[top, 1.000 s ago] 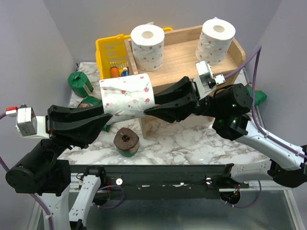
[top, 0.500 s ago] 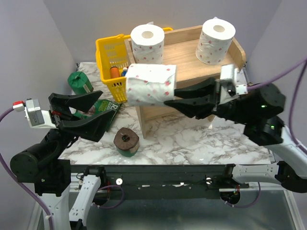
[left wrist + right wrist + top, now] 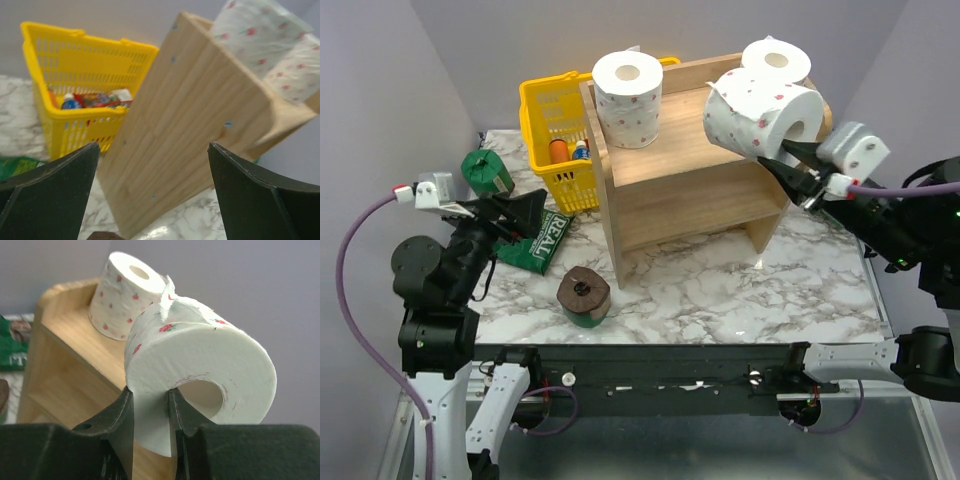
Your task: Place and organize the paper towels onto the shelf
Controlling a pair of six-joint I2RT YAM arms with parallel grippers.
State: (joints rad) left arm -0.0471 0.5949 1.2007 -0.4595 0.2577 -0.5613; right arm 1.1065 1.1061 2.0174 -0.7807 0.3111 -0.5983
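Note:
My right gripper should next go left in the top view and down onto the shelf's bare part between the standing rolls.
My right gripper (image 3: pixel 782 150) is shut on the wall of a white dotted paper towel roll (image 3: pixel 760 112), one finger inside its hollow core (image 3: pixel 200 395). The roll hangs tilted over the right end of the wooden shelf (image 3: pixel 680 135). In the right wrist view the gripper (image 3: pixel 150 392) pinches this roll (image 3: pixel 200 355). Two more dotted rolls stand upright on the top tier, at the left (image 3: pixel 628 95) and at the back right (image 3: pixel 777 58). A green-wrapped roll and a brown one with a green base lie on the table, at the far left (image 3: pixel 487 172) and at the front (image 3: pixel 584 296). My left gripper (image 3: pixel 525 215) is open and empty, left of the shelf (image 3: pixel 190 115).
A yellow basket (image 3: pixel 555 130) with small bottles stands against the shelf's left side. A flat green bag marked "REAL" (image 3: pixel 542 240) lies in front of the basket, under my left gripper. Purple-grey walls close in behind and on both sides of the marble table (image 3: pixel 740 290).
The left gripper opened wide and moved down. The right gripper, shut on the roll, carried it to the right and back over the shelf.

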